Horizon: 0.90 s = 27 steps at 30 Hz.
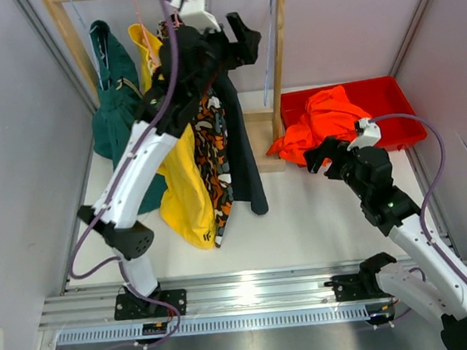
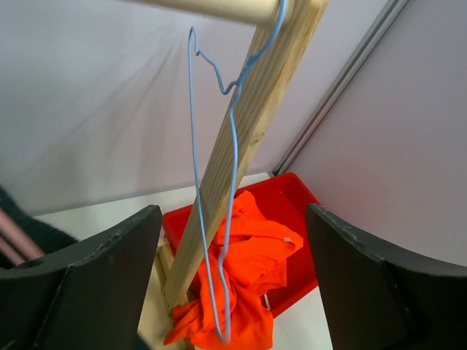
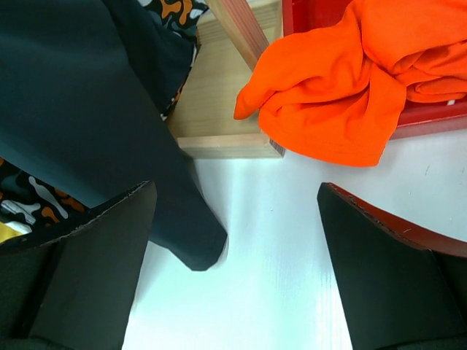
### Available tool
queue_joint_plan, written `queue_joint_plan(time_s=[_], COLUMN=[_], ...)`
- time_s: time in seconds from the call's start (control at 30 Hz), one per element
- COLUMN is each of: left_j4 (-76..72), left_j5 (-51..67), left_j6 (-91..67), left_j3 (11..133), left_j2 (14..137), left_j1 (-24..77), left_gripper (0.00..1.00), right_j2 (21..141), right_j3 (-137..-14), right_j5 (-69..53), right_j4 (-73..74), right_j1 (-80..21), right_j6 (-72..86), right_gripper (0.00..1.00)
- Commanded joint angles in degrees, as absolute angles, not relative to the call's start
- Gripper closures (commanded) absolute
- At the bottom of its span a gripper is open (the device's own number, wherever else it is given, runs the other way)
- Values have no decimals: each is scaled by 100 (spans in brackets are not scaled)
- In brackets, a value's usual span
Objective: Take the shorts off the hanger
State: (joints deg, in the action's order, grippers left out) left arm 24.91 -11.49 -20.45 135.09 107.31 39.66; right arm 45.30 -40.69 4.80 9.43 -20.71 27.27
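Note:
My left gripper moves to the left in the top view next, onto the arm of the pink hanger still carrying the black shorts (image 3: pixel 87 109).
Four pairs of shorts hang on the wooden rack: dark green (image 1: pixel 114 112), yellow (image 1: pixel 185 188), patterned (image 1: pixel 212 156) and black (image 1: pixel 244 157). The bright orange shorts (image 1: pixel 324 119) lie in the red bin (image 1: pixel 392 91), spilling over its left rim. An empty blue wire hanger (image 2: pixel 230 182) hangs from the rod beside the right post. My left gripper (image 1: pixel 240 40) is open and empty, high up near the rod, facing that hanger (image 2: pixel 233 292). My right gripper (image 1: pixel 322 159) is open and empty, low over the table between the black shorts (image 3: pixel 87 109) and the orange shorts (image 3: pixel 343 80).
The rack's right post (image 1: pixel 280 45) and its wooden foot (image 3: pixel 219 109) stand between the hanging shorts and the bin (image 3: pixel 430 117). Grey walls enclose the table at the left, back and right. A metal rail (image 1: pixel 246 291) runs along the near edge.

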Motion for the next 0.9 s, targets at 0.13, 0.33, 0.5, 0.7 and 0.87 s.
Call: queue_joint_plan(time_s=[0.13, 0.33, 0.5, 0.7, 0.87], left_j4=[2847, 2883, 2830, 2690, 2698], left_j5=[-1521, -1354, -1090, -905, -897], left_j6=[-1731, -1802, -1942, -2162, -2276], left_j3=[13166, 13122, 13280, 13430, 13553], left_j2=[9440, 9553, 9948, 10204, 10362], left_j1=[3587, 3244, 3050, 2944, 2892], left_gripper=[14, 14, 19, 29, 37], right_j2=[4412, 4403, 4403, 4386, 4403], right_j3=[-3990, -3981, -3964, -3876, -3858], right_j5=[808, 984, 1089, 1195, 1230], right_j4=[879, 914, 975, 1020, 1011], right_j1=[-2399, -2575, -2584, -2584, -2584], right_j6=[2883, 2865, 2813, 2742, 2707], right_gripper=[1, 1, 1, 1, 1])
